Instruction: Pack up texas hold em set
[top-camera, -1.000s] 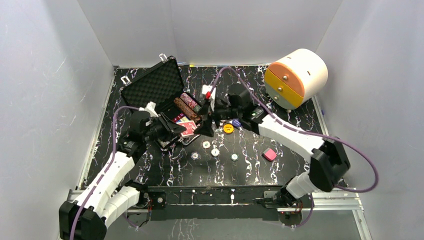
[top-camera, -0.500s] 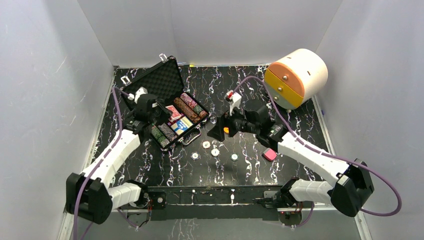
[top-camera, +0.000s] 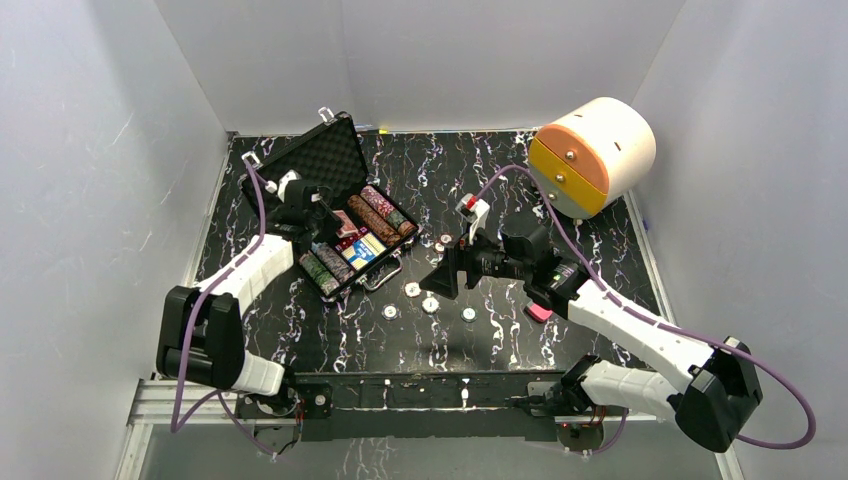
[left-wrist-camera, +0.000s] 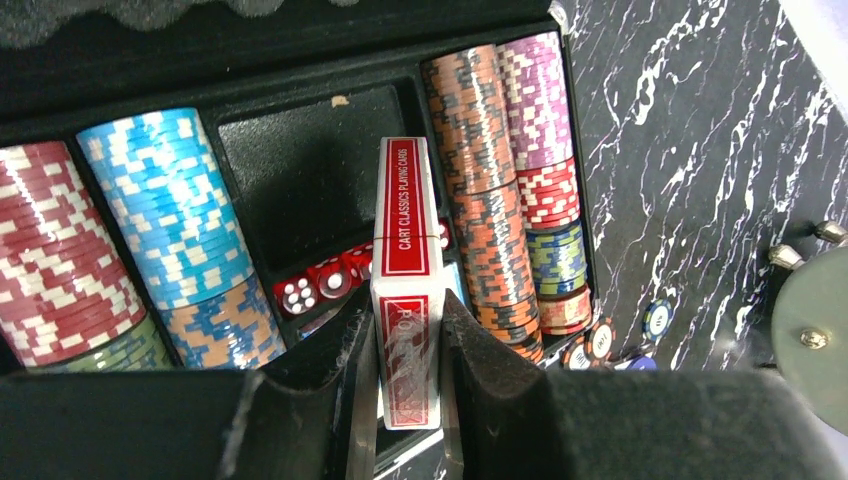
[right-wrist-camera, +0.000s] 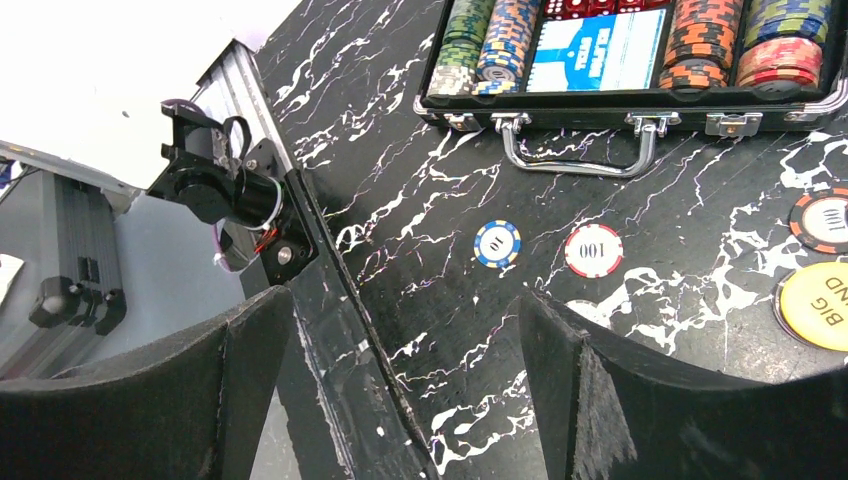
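Note:
My left gripper holds the deck and should first lower slightly outward. Then it should release the deck over the empty slot (left-wrist-camera: 320, 172), which lies between the red dice and the foam lid.
The black case (top-camera: 372, 275) lies open at the back left, foam lid (top-camera: 310, 165) up, with rows of multicolour chips (left-wrist-camera: 165, 220) inside. My left gripper (left-wrist-camera: 405, 335) is shut on a red-backed card deck (left-wrist-camera: 405, 215), held on edge over an empty slot (left-wrist-camera: 300, 165) beside red dice (left-wrist-camera: 318, 285). In the top view it (top-camera: 322, 222) is over the case. My right gripper (top-camera: 440, 278) is open and empty above the table, near loose chips (top-camera: 412, 289). In the right wrist view its jaws (right-wrist-camera: 400, 320) stand wide apart, short of a blue chip (right-wrist-camera: 497, 243) and a red chip (right-wrist-camera: 593, 250).
A yellow button (right-wrist-camera: 815, 305) lies behind the loose chips. A blue deck (right-wrist-camera: 625, 50) sits in the case behind its silver handle (right-wrist-camera: 580, 160). A pink block (top-camera: 538, 312) lies under my right arm. A cream-and-orange cylinder (top-camera: 595, 155) stands at the back right.
My left gripper has carried the red deck from the case's front edge back over the tray. My right gripper has drawn back from the case toward the loose chips.

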